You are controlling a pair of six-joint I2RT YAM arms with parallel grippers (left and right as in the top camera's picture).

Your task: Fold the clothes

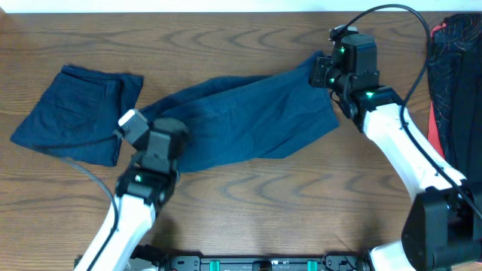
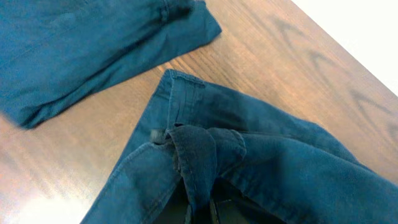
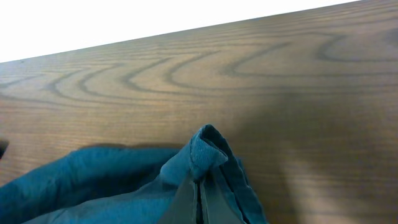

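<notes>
The left gripper lowers toward the folded garment next and releases the bunched waistband onto the shorts' under layer (image 1: 155, 110) (image 2: 189, 106), since that pinched fold stands raised above it.
A dark navy pair of shorts (image 1: 248, 117) lies stretched across the middle of the table between my two grippers. My left gripper (image 1: 167, 139) is shut on its left end, a bunched fold of waistband cloth (image 2: 196, 162). My right gripper (image 1: 325, 74) is shut on its upper right corner, where a pinched peak of cloth (image 3: 205, 152) sticks up between the fingers. A second navy garment (image 1: 75, 113) lies folded at the left of the table and also shows in the left wrist view (image 2: 74, 43).
A dark and red pile of clothes (image 1: 452, 83) lies at the table's right edge. The white wall runs along the far edge of the wooden table (image 1: 226, 30).
</notes>
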